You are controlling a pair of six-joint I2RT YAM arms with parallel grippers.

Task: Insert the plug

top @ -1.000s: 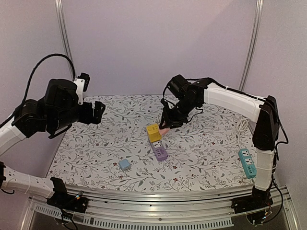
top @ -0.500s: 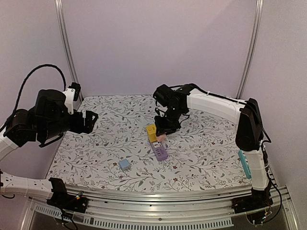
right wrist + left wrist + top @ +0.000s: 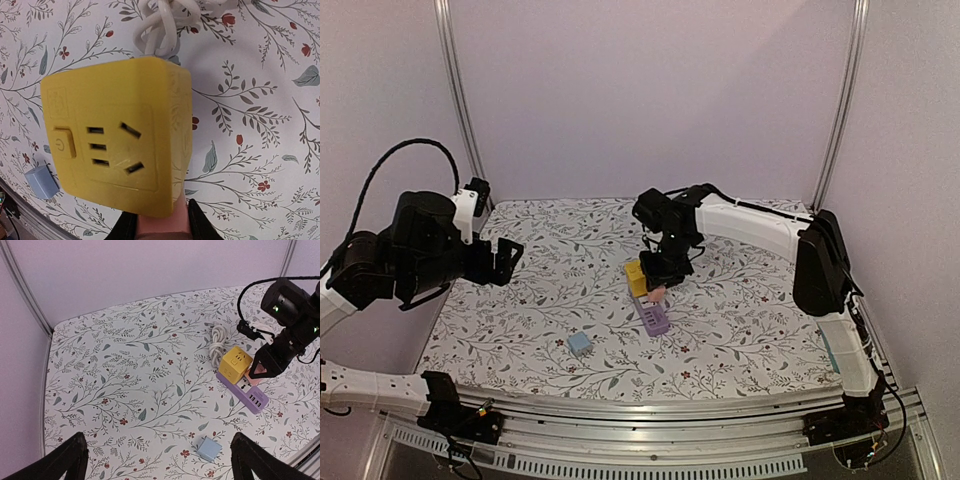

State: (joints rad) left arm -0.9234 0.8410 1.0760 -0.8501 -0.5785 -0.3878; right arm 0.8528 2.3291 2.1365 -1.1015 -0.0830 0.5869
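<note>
I will press down next with my right gripper beside the yellow cube toward the purple power strip's top and release, because the pink plug is over that part of the power strip.
My right gripper is shut on a pink plug, which sits low right beside the yellow cube socket and over the far end of the purple power strip. In the right wrist view the pink plug shows between my dark fingers, partly hidden behind the yellow cube. The left wrist view shows the plug touching the purple strip; its prongs are hidden. My left gripper hangs open over the table's left side, holding nothing.
A coiled white cable lies behind the yellow cube. A small light-blue cube adapter rests near the front of the floral mat; it appears between my left fingers' tips. Metal frame posts stand at the back corners.
My right arm lowered the pink plug from the right of the yellow cube to the purple strip beside it. My left arm pulled back to the left.
</note>
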